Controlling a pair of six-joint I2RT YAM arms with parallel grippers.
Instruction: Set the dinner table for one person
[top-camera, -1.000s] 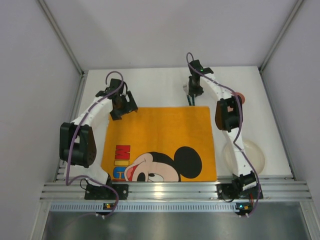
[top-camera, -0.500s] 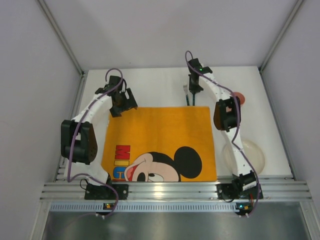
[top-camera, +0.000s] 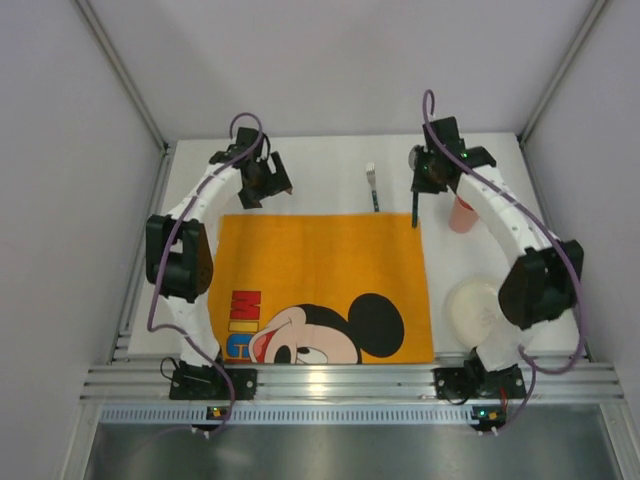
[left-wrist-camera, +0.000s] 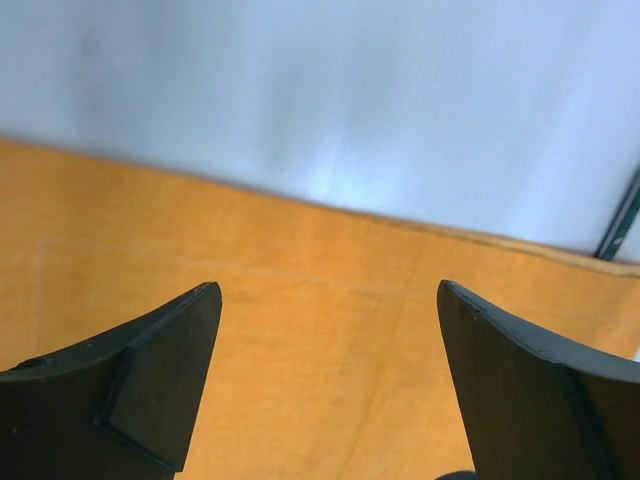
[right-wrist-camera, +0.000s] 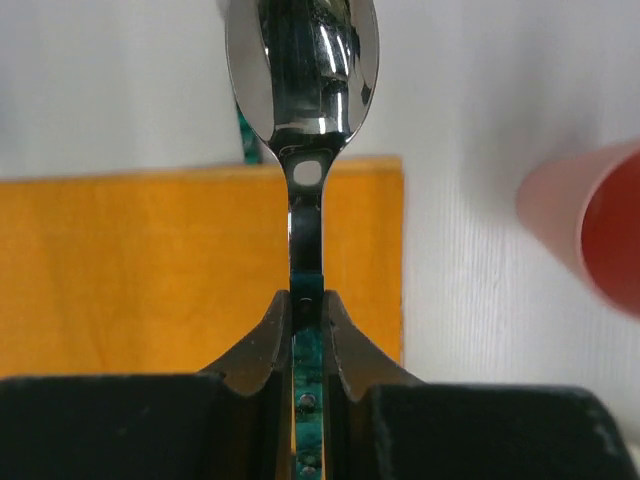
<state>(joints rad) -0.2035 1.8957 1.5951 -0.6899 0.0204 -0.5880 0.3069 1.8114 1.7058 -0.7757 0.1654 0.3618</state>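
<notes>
My right gripper should move back and down toward Mickey's black ear on the placemat next, because the spoon's bowl is still hanging past the far edge of the placemat.
The white dinner table (top-camera: 320, 160) carries an orange Mickey Mouse placemat (top-camera: 320, 285). My right gripper (top-camera: 420, 180) is shut on the green handle of a metal spoon (right-wrist-camera: 300, 60) and holds it above the placemat's far right corner (right-wrist-camera: 365, 250). The spoon's handle shows below the gripper in the top view (top-camera: 414, 210). A fork (top-camera: 372, 185) lies on the table just beyond the placemat's far edge. My left gripper (top-camera: 266, 182) is open and empty above the placemat's far left corner; in the left wrist view (left-wrist-camera: 325, 290) only orange cloth lies between its fingers.
A pink cup (top-camera: 462, 213) stands right of the spoon and shows in the right wrist view (right-wrist-camera: 600, 220). A cream plate (top-camera: 478, 310) sits at the near right, partly under the right arm. A silver slotted rail (top-camera: 350, 380) runs along the near edge. Grey walls enclose the table.
My right gripper has swung right from the fork's place, carrying the spoon; the fork stays on the table. My left gripper has moved farther back and a little right.
</notes>
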